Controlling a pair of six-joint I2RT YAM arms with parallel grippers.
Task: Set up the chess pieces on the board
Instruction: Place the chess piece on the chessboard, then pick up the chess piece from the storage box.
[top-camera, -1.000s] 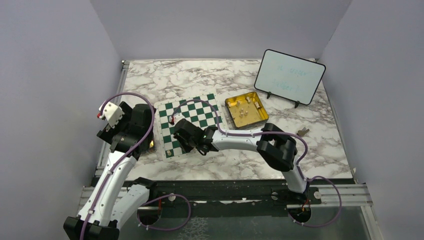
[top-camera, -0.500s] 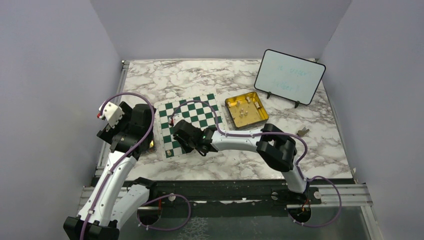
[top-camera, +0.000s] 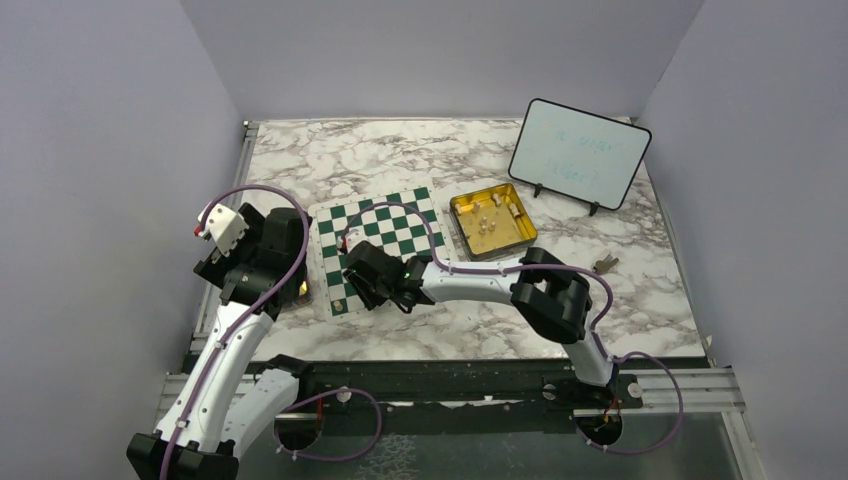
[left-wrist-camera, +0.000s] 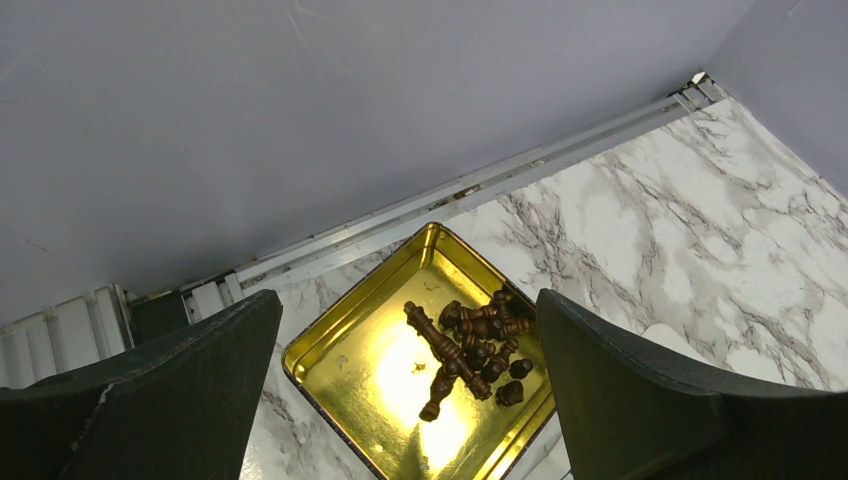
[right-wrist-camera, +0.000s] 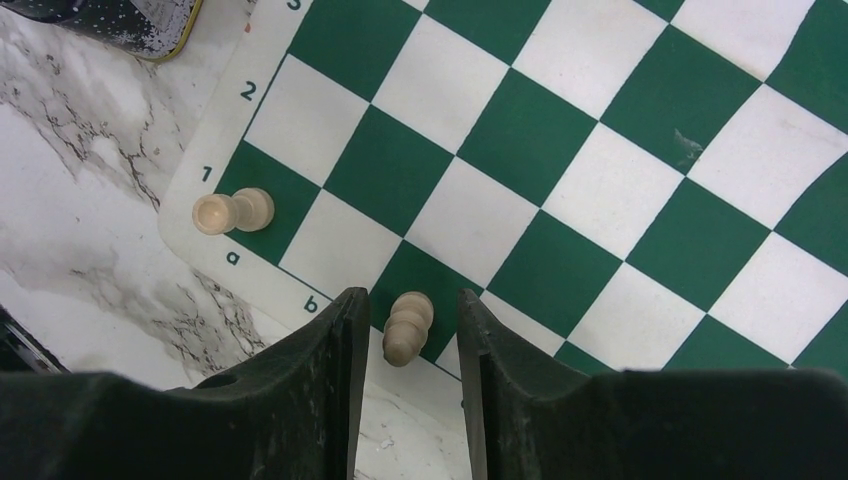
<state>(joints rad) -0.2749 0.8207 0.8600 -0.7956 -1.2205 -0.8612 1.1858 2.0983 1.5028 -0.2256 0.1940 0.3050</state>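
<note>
Unplaced cream pieces remain mid-tin (top-camera: 489, 226) to the right of my right gripper in the top view, so I will rise, cross the board (top-camera: 400, 228) and lower onto one.
The green-and-white board (top-camera: 400, 228) lies mid-table. In the right wrist view a cream chess piece (right-wrist-camera: 407, 325) stands on a green square of the board's (right-wrist-camera: 560, 180) nearest row, by the "b" label. My right gripper (right-wrist-camera: 410, 298) is open around it, with a gap on each side. Another cream piece (right-wrist-camera: 232, 211) stands on the corner square by "a" and "1". From above, my right gripper (top-camera: 365, 288) is over the board's near-left corner. My left gripper (left-wrist-camera: 408, 300) is wide open and holds nothing. It hangs above a gold tin (left-wrist-camera: 340, 370) of dark brown pieces (left-wrist-camera: 470, 345).
A second gold tin (top-camera: 462, 232) with several cream pieces sits right of the board. A framed whiteboard (top-camera: 578, 153) stands at the back right. A small object (top-camera: 606, 264) lies on the marble near the right arm. The left tin sits close to the table's left rail.
My right gripper's jaws have parted and let go of the cream piece, which now stands free between them. The left arm has not moved.
</note>
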